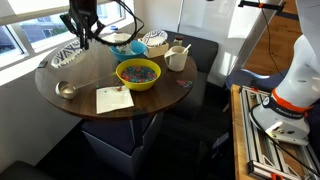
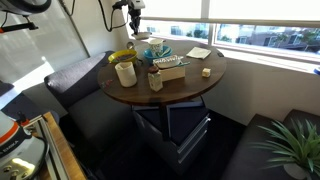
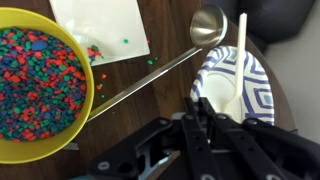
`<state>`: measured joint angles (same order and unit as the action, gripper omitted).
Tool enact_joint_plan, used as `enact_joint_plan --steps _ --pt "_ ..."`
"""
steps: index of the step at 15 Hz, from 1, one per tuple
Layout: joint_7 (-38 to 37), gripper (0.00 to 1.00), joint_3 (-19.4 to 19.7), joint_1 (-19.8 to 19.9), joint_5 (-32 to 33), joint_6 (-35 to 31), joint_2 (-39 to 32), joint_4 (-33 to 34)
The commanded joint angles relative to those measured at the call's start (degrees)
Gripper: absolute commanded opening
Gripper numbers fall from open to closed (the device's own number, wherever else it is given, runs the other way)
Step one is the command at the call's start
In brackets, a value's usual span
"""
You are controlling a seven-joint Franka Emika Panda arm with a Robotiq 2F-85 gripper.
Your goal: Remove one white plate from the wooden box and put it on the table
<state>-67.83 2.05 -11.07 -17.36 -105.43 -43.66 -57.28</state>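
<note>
I need to bring the tilted plate down next with my gripper, onto the bare tabletop [image 1: 87,65] beside the metal ladle, and let go of the plate's near rim, because that spot is empty.
My gripper [image 3: 205,108] is shut on the near rim of the white plate [image 3: 238,85], a small shallow dish with dark hatched stripes. The plate hangs tilted over the edge of the dark brown round table [image 3: 150,90], next to a metal ladle [image 3: 208,25]. In an exterior view the gripper [image 1: 82,30] is above the table's far left edge [image 1: 50,78] with the plate [image 1: 65,52] below it. The wooden box [image 1: 157,48] stands at the back of the table with a matching striped dish [image 1: 155,42] on top of it. In an exterior view the gripper [image 2: 133,16] is high at the back.
A yellow bowl of coloured bits [image 1: 137,72] sits mid-table, also in the wrist view [image 3: 35,85]. A paper sheet [image 1: 113,98] lies near the front edge and a white mug [image 1: 177,58] stands to the right. Dark seats surround the table; windows are behind.
</note>
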Motion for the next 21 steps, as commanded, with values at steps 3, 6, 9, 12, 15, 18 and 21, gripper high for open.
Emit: enact_joint_plan --steps 3,6,9,12,15,18,21 --pt "-17.2 0.03 0.7 0.2 4.7 1.0 -9.5 9.2" --pt "-24.0 0.03 0.4 1.5 4.7 1.4 -12.9 13.7" --pt "-27.8 0.36 0.4 1.8 6.0 2.7 -15.2 16.9" --pt "-27.9 0.50 0.7 1.8 8.9 7.4 -15.9 19.5" --pt "-24.9 0.72 0.9 3.4 8.8 12.6 -14.2 21.7" --pt "-18.1 0.94 -2.9 8.4 3.2 12.1 -12.0 24.4" --pt "-7.1 1.00 -5.0 14.2 0.0 11.0 -10.8 26.6"
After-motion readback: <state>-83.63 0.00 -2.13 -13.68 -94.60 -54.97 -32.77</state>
